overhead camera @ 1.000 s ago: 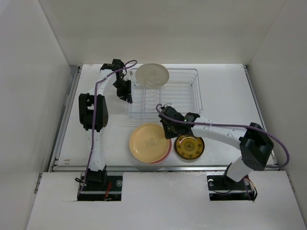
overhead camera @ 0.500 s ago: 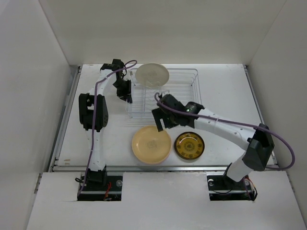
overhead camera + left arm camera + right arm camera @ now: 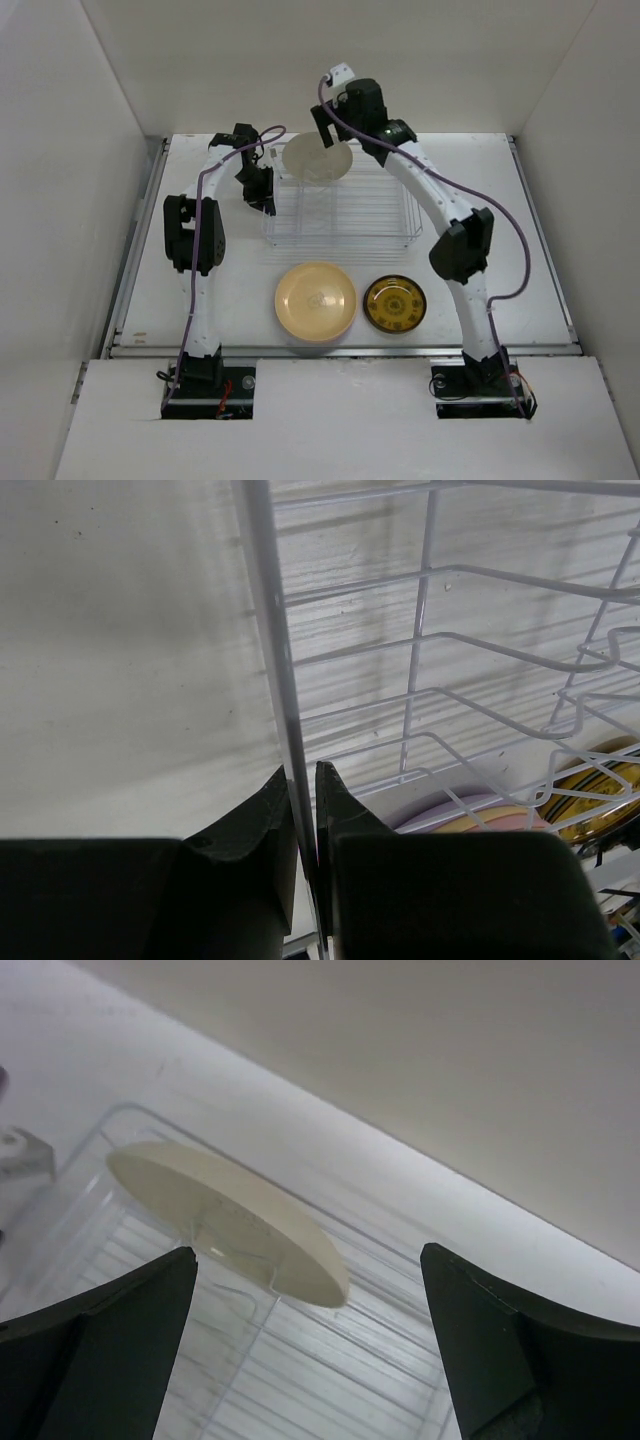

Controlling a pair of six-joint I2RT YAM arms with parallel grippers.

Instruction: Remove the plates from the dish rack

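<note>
The cream plate's rim end farther from my left gripper is clear of the dish rack's wires between my fingers, so my right gripper should lower onto it next, fingers wide.
The dish rack (image 3: 415,200) stands at the back middle of the table. One cream plate (image 3: 317,158) leans upright in its far left corner. My right gripper (image 3: 325,130) hovers open just above and behind that plate; in the right wrist view the cream plate (image 3: 225,1215) lies below the wide-apart jaws of this gripper (image 3: 308,1255). My left gripper (image 3: 262,195) is shut on the rack's left rim wire (image 3: 280,680), pinched between the fingers of this gripper (image 3: 302,775). A tan plate (image 3: 315,300) tops a stack near the front, beside a dark-yellow patterned plate (image 3: 394,304).
White walls close in the table on the left, back and right. The rack's divider wires (image 3: 480,650) rise in front of the left wrist camera, with the stacked plates (image 3: 480,815) visible through them. The arm bases sit at the near edge.
The right arm let go of the tan plate on the front stack, opened, and swung up and back to above the cream plate. The left arm stayed put.
</note>
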